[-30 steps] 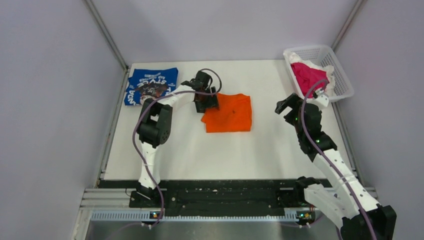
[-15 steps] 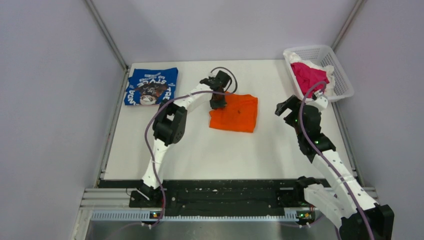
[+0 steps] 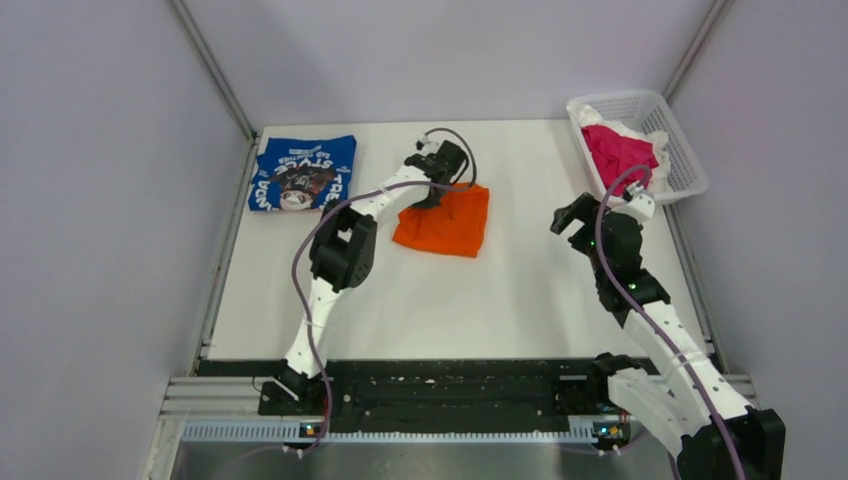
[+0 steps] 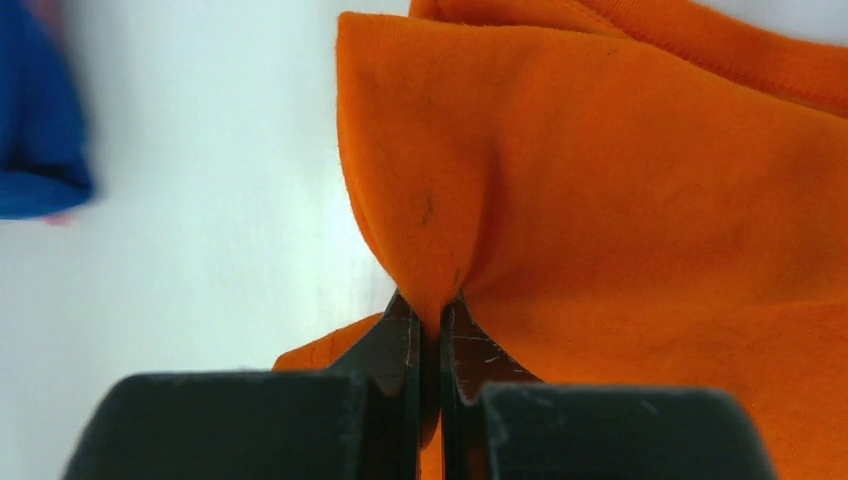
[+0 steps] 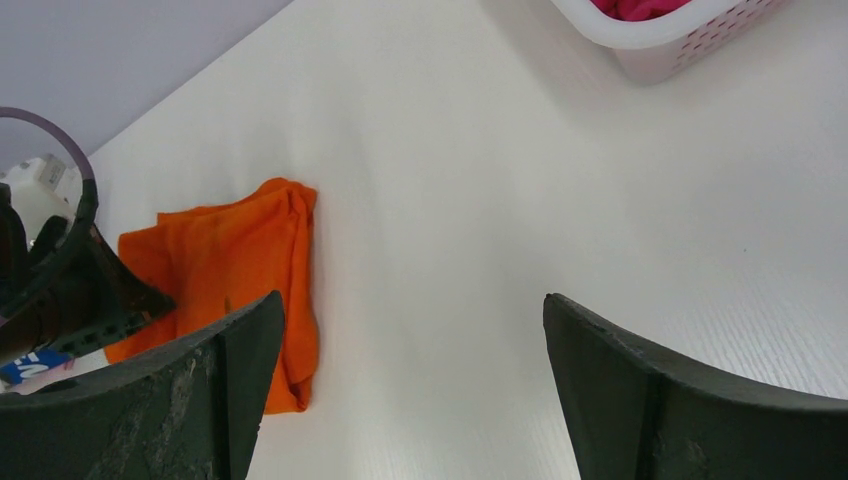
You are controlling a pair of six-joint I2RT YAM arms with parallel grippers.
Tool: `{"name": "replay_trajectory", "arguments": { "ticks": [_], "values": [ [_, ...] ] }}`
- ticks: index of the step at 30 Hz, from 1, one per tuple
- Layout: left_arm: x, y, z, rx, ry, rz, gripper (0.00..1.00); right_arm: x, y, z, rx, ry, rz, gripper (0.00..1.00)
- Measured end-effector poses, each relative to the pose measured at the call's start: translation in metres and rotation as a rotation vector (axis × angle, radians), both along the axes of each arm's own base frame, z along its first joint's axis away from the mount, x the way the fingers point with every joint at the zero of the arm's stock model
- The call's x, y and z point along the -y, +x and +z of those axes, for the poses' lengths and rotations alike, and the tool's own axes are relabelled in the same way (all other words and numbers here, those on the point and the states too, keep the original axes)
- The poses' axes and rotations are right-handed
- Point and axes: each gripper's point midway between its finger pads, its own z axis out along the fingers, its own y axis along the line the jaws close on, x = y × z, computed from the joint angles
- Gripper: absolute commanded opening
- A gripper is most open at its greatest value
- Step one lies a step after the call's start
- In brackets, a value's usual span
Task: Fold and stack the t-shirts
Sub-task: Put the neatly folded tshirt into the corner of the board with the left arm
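Observation:
The left gripper lifts the orange t-shirt across to the left in the top view next, then lowers and releases it upon the blue t-shirt (image 3: 303,172) (image 4: 35,135), which lies folded there.
A folded orange t-shirt (image 3: 445,223) lies mid-table, its far left corner pinched up by my left gripper (image 3: 437,190). In the left wrist view the jaws (image 4: 428,312) are shut on a raised fold of the orange cloth (image 4: 620,220). The folded blue t-shirt (image 3: 303,172) with white lettering rests flat in the far left corner; a blurred blue edge (image 4: 40,120) of it shows in the left wrist view. My right gripper (image 3: 578,214) hovers open right of the orange t-shirt (image 5: 225,270), nothing between its fingers (image 5: 240,370).
A white mesh basket (image 3: 682,150) holding pink and white cloth (image 3: 615,148) stands at the far right corner, also seen as the basket (image 5: 670,40) in the right wrist view. Grey walls and metal rails border the table.
My left gripper has closed on the orange t-shirt's far left corner and dragged it slightly left. The shirt has shifted and rumpled. The right arm has hardly moved.

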Motion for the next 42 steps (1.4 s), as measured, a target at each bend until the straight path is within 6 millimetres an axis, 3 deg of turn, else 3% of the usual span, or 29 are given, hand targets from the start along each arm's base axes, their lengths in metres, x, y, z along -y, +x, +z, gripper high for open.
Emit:
{"name": "replay_trajectory", "arguments": {
  "ticks": [7,17,21,28,38,42],
  "values": [
    [-0.060,0.029,0.058,0.168,0.323,-0.019,0.00,-0.002,0.000,-0.003,0.003,-0.008,0.015,0.99],
    [-0.159,0.066,0.131,0.294,0.549,0.028,0.00,-0.001,0.001,-0.003,0.007,-0.017,0.019,0.99],
    [-0.186,0.074,0.158,0.329,0.598,0.044,0.00,-0.002,0.002,-0.005,0.003,-0.018,0.018,0.99],
    [-0.209,0.078,0.188,0.353,0.652,0.037,0.00,-0.002,0.004,-0.002,0.017,-0.014,0.019,0.99],
    [-0.203,0.073,0.215,0.388,0.585,-0.001,0.00,-0.003,0.004,-0.002,0.016,-0.013,0.021,0.99],
    [-0.201,0.069,0.238,0.434,0.538,0.022,0.00,-0.003,0.004,-0.002,0.015,-0.013,0.021,0.99]
  ]
}}
